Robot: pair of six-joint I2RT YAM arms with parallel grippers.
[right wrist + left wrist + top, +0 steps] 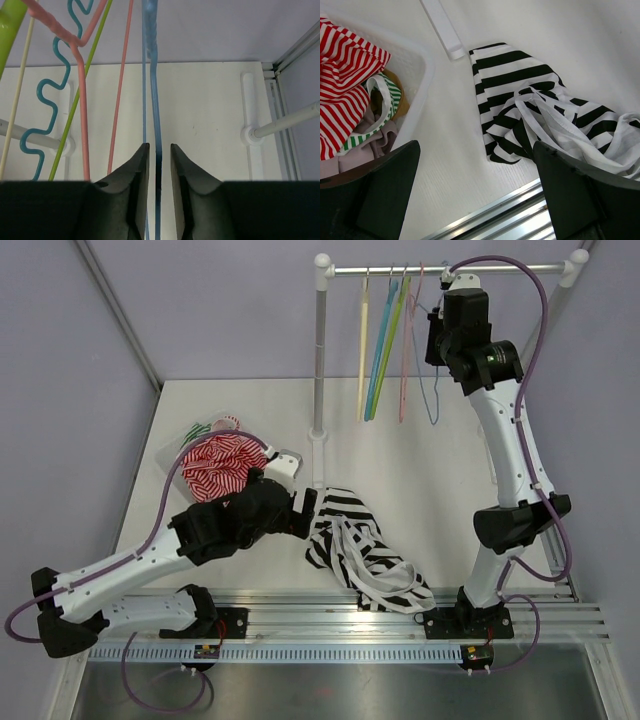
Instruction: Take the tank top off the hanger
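Observation:
The white folds of the tank top are below my left gripper and to its right in the top view. I should move my left gripper down and across onto that bunched cloth.
The black-and-white striped tank top [362, 545] lies crumpled on the table, off any hanger; it also shows in the left wrist view [520, 95]. My left gripper [308, 512] hovers low beside its left edge, open and empty [476, 150]. My right gripper [436, 340] is up at the clothes rail. Its jaws stand a little apart around the thin light-blue hanger [155, 100], which hangs bare between them [159, 146]. That hanger also shows in the top view [433, 395].
A white basket [422, 65] with red-striped and green-striped clothes [215, 465] sits at the left. The rail [500, 268] on its post [320, 350] carries cream, blue, green and pink hangers [380, 340]. An aluminium track [350, 605] runs along the near edge.

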